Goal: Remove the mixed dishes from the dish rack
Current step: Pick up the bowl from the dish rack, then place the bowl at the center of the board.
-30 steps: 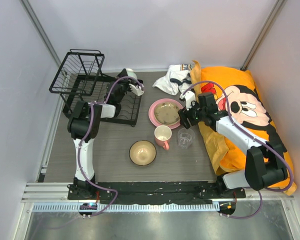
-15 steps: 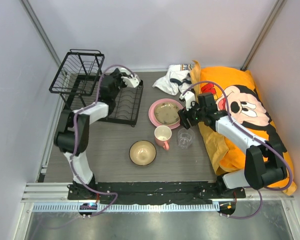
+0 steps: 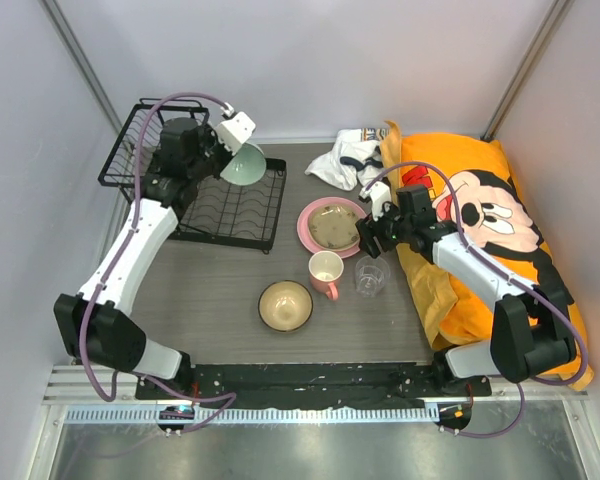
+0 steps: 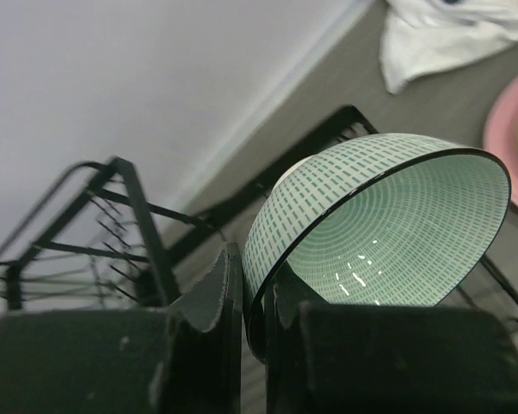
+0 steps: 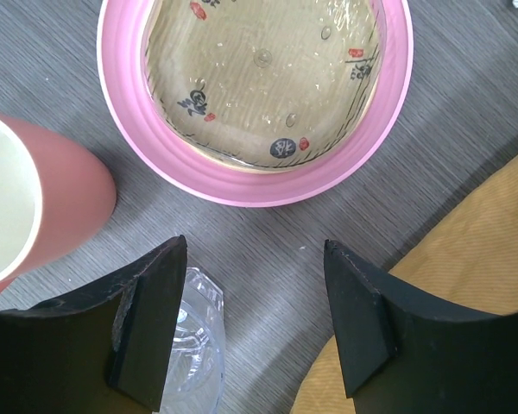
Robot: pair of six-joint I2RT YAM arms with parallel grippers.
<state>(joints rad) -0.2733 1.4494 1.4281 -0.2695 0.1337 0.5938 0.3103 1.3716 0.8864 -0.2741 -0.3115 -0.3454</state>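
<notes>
The mint-green bowl swings back from the rack (image 3: 250,215) in my left gripper next, goes down inside the yellowish bowl by the mug, which is empty, and is released.
My left gripper (image 3: 225,158) is shut on the rim of the mint-green bowl (image 3: 244,166) and holds it tilted in the air above the black dish rack (image 3: 250,215). In the left wrist view the fingers (image 4: 216,297) pinch the bowl's wall (image 4: 397,233). The pink plate (image 3: 313,237) lies on the table with the tan dish (image 3: 335,228) in it. The pink mug (image 3: 326,272) and the clear glass cup (image 3: 371,276) stand in front of the plate. My right gripper (image 3: 372,240) is open and empty, low between plate (image 5: 242,185) and cup (image 5: 194,362).
A yellowish bowl (image 3: 285,305) with a dark outside stands near the mug. An orange Mickey Mouse cushion (image 3: 490,220) fills the right side. A white cloth (image 3: 348,155) lies at the back. The rack's raised basket (image 3: 155,145) is at the back left.
My left arm has risen and lifted the mint-green bowl off the rack's lower tray, up and to the left. The right arm has not moved.
</notes>
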